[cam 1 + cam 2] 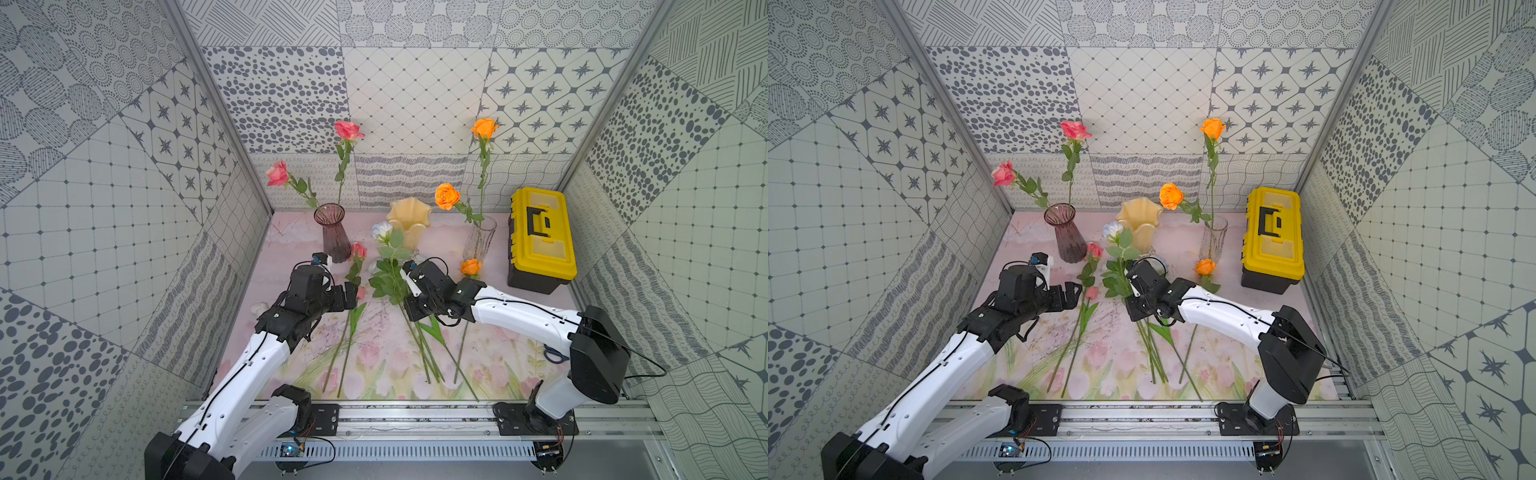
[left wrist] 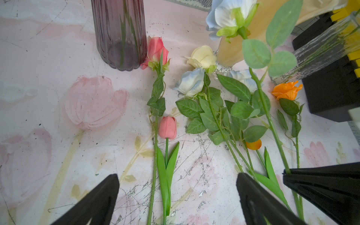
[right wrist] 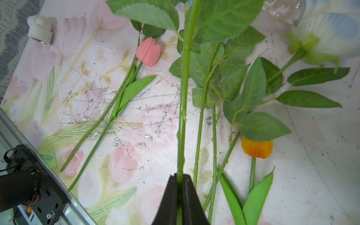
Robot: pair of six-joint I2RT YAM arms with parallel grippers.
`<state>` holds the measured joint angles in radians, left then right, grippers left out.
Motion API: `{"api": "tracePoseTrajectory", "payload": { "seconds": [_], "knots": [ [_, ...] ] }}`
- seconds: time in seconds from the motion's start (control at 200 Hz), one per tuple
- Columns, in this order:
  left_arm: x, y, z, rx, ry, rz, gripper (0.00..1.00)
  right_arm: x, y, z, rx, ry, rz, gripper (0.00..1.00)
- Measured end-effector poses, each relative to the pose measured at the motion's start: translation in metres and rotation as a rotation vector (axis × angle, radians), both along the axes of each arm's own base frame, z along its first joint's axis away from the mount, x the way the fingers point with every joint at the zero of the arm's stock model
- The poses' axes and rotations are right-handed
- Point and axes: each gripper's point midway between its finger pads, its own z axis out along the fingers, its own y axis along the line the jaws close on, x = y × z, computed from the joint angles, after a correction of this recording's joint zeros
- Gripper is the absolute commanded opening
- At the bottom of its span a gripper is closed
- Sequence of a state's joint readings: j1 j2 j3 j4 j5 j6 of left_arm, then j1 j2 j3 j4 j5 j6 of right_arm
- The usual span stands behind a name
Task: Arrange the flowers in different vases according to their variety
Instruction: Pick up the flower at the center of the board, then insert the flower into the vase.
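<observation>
The cream-yellow vase's empty opening [image 1: 409,211] is outward of my right gripper, which should next lift outward, tilt the white and pale-blue rose's stem upright over it, lower it inside and let go.
My right gripper [image 3: 180,177] is shut on the green stem of a white and pale-blue rose [image 1: 381,229], whose head is raised in front of the cream-yellow vase [image 1: 409,226]. My left gripper [image 2: 176,187] hangs open above the stems of a pink rose [image 2: 156,51] and a pink tulip [image 2: 168,127] lying on the mat. The purple vase [image 1: 332,232] holds two pink roses, and the clear vase [image 1: 480,239] holds two orange roses. Two more pale-blue roses [image 2: 190,82], a cream rose [image 2: 202,57], an orange rose [image 2: 286,90] and an orange tulip [image 3: 257,149] lie on the mat.
A yellow-and-black toolbox [image 1: 540,239] stands at the right by the wall. A small white fitting [image 3: 40,29] lies near the left wall. Blue-handled scissors [image 1: 555,355] lie beside the right arm. The metal rail [image 1: 415,415] runs along the front edge.
</observation>
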<state>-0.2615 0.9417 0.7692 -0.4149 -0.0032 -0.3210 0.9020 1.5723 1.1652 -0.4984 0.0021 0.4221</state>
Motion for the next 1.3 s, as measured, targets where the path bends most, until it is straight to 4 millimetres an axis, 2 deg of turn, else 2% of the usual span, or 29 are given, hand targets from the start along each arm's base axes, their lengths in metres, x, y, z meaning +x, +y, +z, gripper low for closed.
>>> {"api": "tracePoseTrajectory", "payload": {
  "seconds": [0.135, 0.215, 0.425, 0.6, 0.81, 0.975, 1.076, 1.216, 1.301],
  "knots": [
    [0.0, -0.001, 0.0, -0.002, 0.002, -0.003, 0.99, 0.002, -0.004, 0.028, 0.036, -0.066, -0.004, 0.0],
    [0.0, -0.002, -0.002, -0.006, 0.009, -0.009, 0.99, 0.008, -0.004, 0.054, 0.063, -0.131, -0.008, 0.0],
    [-0.001, -0.006, -0.006, -0.019, 0.027, -0.024, 0.99, 0.038, 0.004, 0.153, 0.172, -0.375, -0.03, 0.0],
    [-0.001, -0.009, -0.008, -0.027, 0.037, -0.033, 0.99, 0.074, -0.009, 0.236, 0.266, -0.575, -0.1, 0.0],
    [-0.001, -0.011, -0.012, -0.032, 0.054, -0.043, 0.99, 0.12, -0.017, 0.311, 0.329, -0.796, -0.178, 0.0],
    [-0.001, -0.014, -0.016, -0.04, 0.07, -0.056, 0.99, 0.149, -0.013, 0.35, 0.348, -0.941, -0.212, 0.0],
    [-0.001, -0.016, -0.017, -0.042, 0.077, -0.062, 0.99, 0.168, -0.012, 0.365, 0.355, -1.017, -0.245, 0.0],
    [-0.001, -0.017, -0.019, -0.046, 0.085, -0.068, 0.99, 0.2, -0.011, 0.37, 0.335, -1.097, -0.304, 0.0],
    [-0.001, -0.018, -0.02, -0.048, 0.088, -0.072, 0.99, 0.219, -0.008, 0.36, 0.315, -1.107, -0.329, 0.0]
  ]
}}
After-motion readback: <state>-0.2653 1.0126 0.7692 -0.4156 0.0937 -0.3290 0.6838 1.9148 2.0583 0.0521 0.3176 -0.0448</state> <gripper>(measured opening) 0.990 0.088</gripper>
